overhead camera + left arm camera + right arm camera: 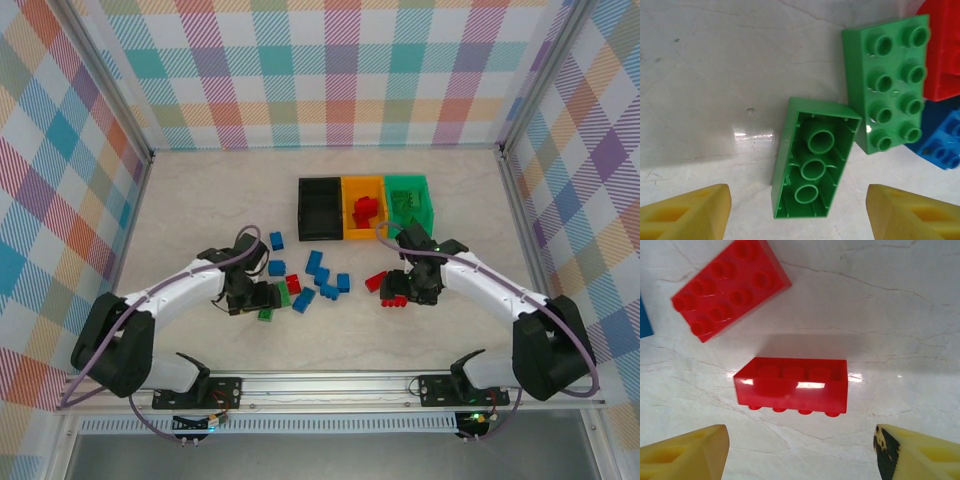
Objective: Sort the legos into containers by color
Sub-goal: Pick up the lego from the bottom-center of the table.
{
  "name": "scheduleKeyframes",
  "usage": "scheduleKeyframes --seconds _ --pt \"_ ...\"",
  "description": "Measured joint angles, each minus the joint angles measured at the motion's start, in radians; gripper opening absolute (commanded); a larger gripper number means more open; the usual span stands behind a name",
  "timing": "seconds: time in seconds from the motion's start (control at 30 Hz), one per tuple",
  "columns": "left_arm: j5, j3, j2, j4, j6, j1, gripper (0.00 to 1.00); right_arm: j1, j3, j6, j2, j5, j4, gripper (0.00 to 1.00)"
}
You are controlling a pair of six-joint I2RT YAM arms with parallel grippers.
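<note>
My left gripper should move down to the upside-down green brick (pixel 812 160) next until its open fingers are on both long sides of the brick, and then it should close.
Three joined containers stand at the back: black (pixel 320 208), orange (pixel 351 212) with red legos (pixel 366 209) in it, and green (pixel 427 205) with green legos (pixel 404 200) in it. Loose blue legos (pixel 320 272) lie mid-table. My left gripper (pixel 799 220) is open, its yellow fingertips (pixel 690 212) either side of an upside-down green brick (pixel 812 160) and not touching it. A second green brick (pixel 887 85) lies studs up beside it. My right gripper (pixel 800 455) is open just short of a red brick (pixel 792 385) lying on its side. Another red brick (pixel 730 287) lies beyond.
A red brick (pixel 942 50) and a blue brick (pixel 940 140) crowd the right of the green pair. Checked walls close the table on three sides. In the top view the left gripper (pixel 252 296) and right gripper (pixel 404 290) are low over the pale marbled table (pixel 200 220).
</note>
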Motion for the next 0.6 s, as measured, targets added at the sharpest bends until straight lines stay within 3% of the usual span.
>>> scheduleKeyframes --seconds 0.47,0.6 --pt "-0.103 0.001 0.109 -0.001 -0.013 -0.054 0.60 0.045 0.048 -0.001 0.199 0.042 0.050 0.75" --pt "-0.122 0.001 0.112 -0.006 -0.015 -0.059 0.51 0.056 0.049 0.000 0.235 0.045 0.071 0.63"
